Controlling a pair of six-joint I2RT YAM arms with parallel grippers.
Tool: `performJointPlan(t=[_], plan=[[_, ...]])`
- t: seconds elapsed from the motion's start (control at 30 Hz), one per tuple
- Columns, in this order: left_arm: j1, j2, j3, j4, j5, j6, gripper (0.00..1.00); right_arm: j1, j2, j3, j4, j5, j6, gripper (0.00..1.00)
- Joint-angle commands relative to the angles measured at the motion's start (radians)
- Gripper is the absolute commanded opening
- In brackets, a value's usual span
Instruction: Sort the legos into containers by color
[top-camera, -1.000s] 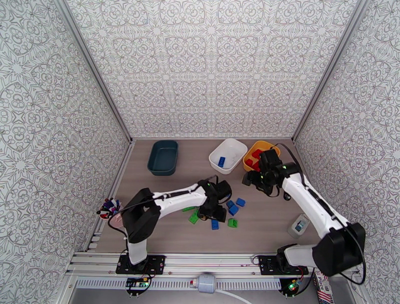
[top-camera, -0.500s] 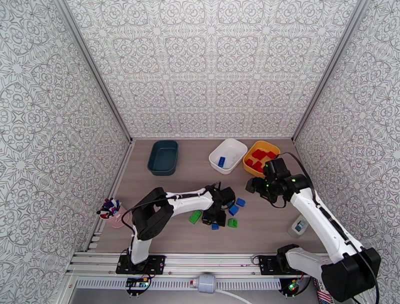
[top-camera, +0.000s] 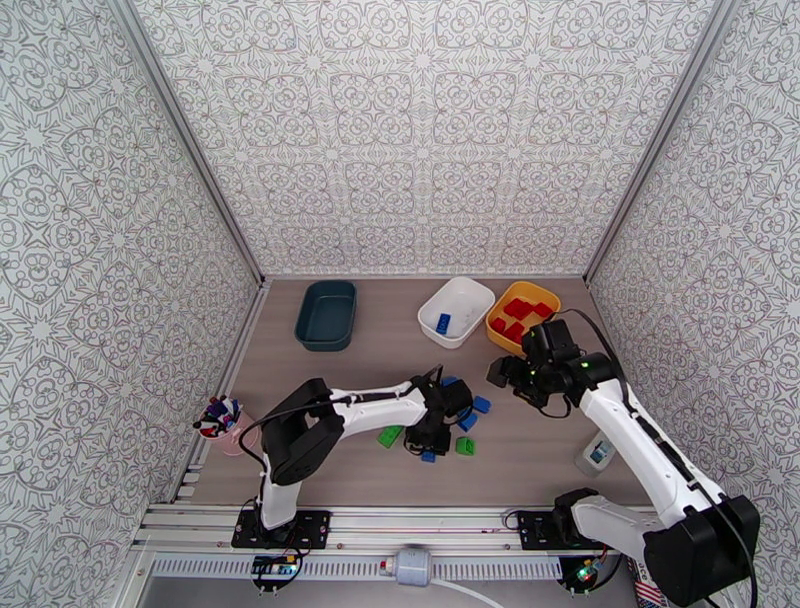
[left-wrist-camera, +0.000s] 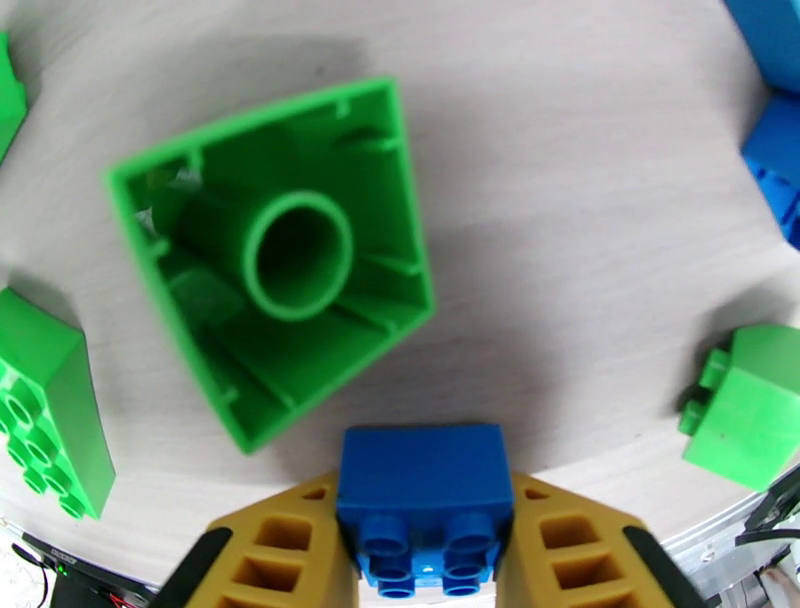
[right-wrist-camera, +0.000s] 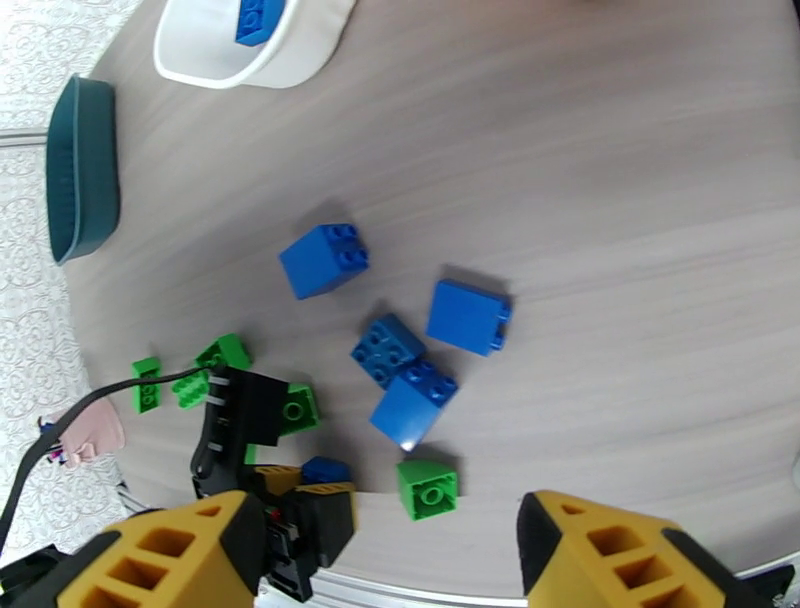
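The left gripper will next go up, move outward over the near end of the white container (top-camera: 470, 298) and release the matching lego, since the container, which holds a blue lego, stands outward.
My left gripper (left-wrist-camera: 425, 505) is shut on a small blue lego (left-wrist-camera: 420, 480), low over the table; in the top view it (top-camera: 430, 442) sits among the loose legos. An upturned green lego (left-wrist-camera: 280, 260) lies just beyond it, with more green ones at the left (left-wrist-camera: 45, 400) and right (left-wrist-camera: 750, 405). My right gripper (right-wrist-camera: 385, 510) hangs open with nothing in it above several blue legos (right-wrist-camera: 405, 345); the top view has it (top-camera: 497, 372) near the yellow container (top-camera: 500, 318), which holds red legos (top-camera: 518, 308). The white container (top-camera: 470, 298) holds one blue lego (top-camera: 442, 323). The teal container (top-camera: 326, 314) stands at the back left.
A pink cup (top-camera: 222, 428) with small items stands at the table's left edge. A small grey device (top-camera: 598, 452) lies at the right near my right arm. Patterned walls close in the table on three sides.
My left gripper has closed on the blue lego. My right gripper has drawn back only a little and is still near the yellow container.
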Motion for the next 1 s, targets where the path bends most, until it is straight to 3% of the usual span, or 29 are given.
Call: performJointPlan(t=[0.0, 0.27, 0.53, 0.97], plan=[[0.013, -0.065, 0.064, -0.007, -0.006, 0.046, 0.26, 0.006, 0.007, -0.023, 0.041, -0.053, 0.015, 0.71], [0.109, -0.100, 0.185, -0.042, -0.010, 0.087, 0.24, 0.006, 0.060, 0.001, 0.101, -0.128, 0.002, 0.71], [0.260, -0.035, 0.396, -0.110, -0.003, 0.173, 0.24, 0.001, 0.174, 0.114, 0.058, -0.099, -0.058, 0.70], [0.453, 0.404, 1.108, -0.269, 0.054, 0.262, 0.29, -0.097, 0.291, 0.236, -0.004, -0.072, -0.135, 0.70]])
